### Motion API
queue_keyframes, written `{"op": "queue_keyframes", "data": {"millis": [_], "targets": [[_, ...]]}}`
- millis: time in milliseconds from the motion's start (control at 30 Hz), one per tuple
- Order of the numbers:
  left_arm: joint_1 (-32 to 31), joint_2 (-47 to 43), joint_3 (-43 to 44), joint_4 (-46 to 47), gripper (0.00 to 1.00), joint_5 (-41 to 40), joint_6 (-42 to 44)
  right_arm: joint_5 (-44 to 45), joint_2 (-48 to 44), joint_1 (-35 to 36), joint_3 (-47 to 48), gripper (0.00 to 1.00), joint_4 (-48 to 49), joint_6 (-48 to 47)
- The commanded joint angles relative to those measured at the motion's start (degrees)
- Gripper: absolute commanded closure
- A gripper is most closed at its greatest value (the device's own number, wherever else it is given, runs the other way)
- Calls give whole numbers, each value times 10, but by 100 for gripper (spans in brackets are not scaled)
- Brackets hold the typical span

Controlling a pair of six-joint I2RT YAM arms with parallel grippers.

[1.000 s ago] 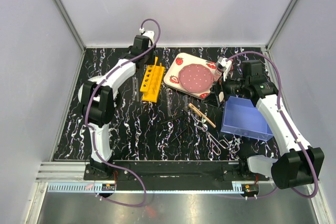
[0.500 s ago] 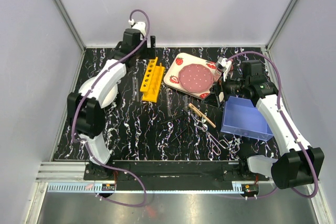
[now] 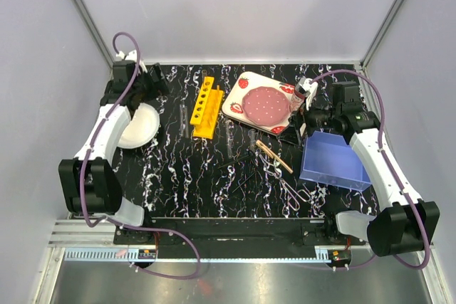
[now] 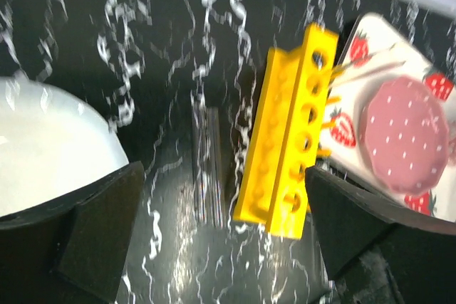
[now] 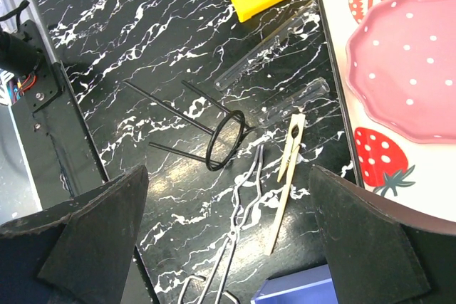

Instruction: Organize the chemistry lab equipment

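Note:
The bowl-side glass tube is below, clear of the rack, so my left gripper should next lower its fingers back and toward the rack onto the tube's near end (image 3: 182,132) (image 4: 200,208).
The yellow holed rack (image 3: 206,107) lies at the back middle of the table, and shows between the open jaws in the left wrist view (image 4: 288,140). Two clear glass tubes (image 4: 208,161) lie left of it. My left gripper (image 3: 151,82) is open and empty, at the back left near a white bowl (image 3: 139,124). My right gripper (image 3: 299,127) is open and empty above the silvery forceps (image 5: 242,226), the tan wooden clamp (image 5: 288,169) and the black ring with thin rods (image 5: 224,140). Two more glass tubes (image 5: 267,48) lie between these and the rack.
The strawberry-print tray (image 3: 239,101) with the pink dotted plate (image 3: 267,105) sits right of the rack. A blue bin (image 3: 333,160) stands at the right, under the right arm. The enclosure walls close in the back and both sides.
My left arm has swung from the rack to the back left corner and its jaws have opened wide. The white bowl now shows. The right arm has not moved.

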Motion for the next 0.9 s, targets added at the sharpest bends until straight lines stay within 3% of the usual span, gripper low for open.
{"op": "queue_keyframes", "data": {"millis": [0,400,867], "targets": [[6,-5,-41,-10,5,95,-17,-11,-9,-13,1,0,-4,-2],[6,150,13,-89,42,58,-5,-21,-1,-30,2,0,-7,6],[-36,256,84,-144,45,-33,19,-31,1,-38,-5,0,0,7]]}}
